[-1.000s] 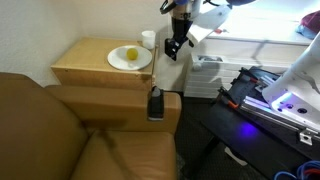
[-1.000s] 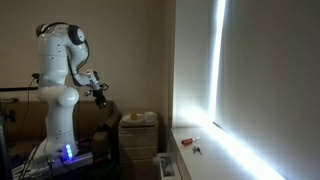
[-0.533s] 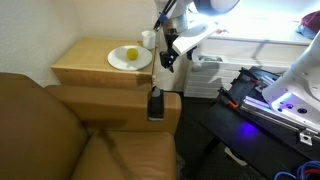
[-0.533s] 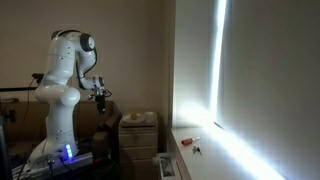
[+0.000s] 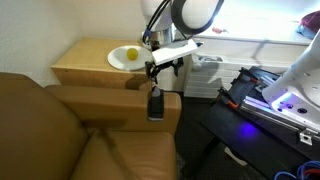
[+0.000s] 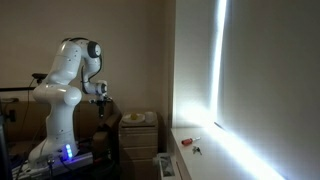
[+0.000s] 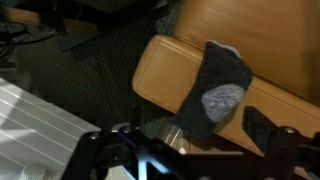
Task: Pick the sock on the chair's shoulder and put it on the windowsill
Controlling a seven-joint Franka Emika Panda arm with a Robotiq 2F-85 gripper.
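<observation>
The sock lies slanted below my open fingers. My gripper will turn in line with the sock next and go down onto the light grey patch [image 7: 221, 102].
The dark sock [image 5: 155, 103] lies across the top of the tan leather chair's [image 5: 70, 130] broad arm. In the wrist view the sock [image 7: 215, 88] shows a light grey patch and hangs over the arm's long side, near its end [image 7: 165, 72]. My gripper [image 5: 154, 71] hovers just above the sock's far end, open and empty. In the wrist view its fingers [image 7: 190, 135] straddle the sock's lower end without touching it. The white windowsill [image 5: 255, 44] runs along the back; it also shows as a bright ledge in an exterior view [image 6: 205, 152]. The gripper [image 6: 104, 99] is far from it there.
A light wooden cabinet [image 5: 85, 70] beside the chair carries a white plate [image 5: 128, 60] with a yellow fruit and a white cup [image 5: 148, 39]. A black frame with purple lights [image 5: 270, 100] and a white radiator-like panel [image 5: 205, 72] stand close to the chair's arm.
The arm has swung down and toward the chair's arm, from above the cabinet's edge to just over the sock. The sock has not moved.
</observation>
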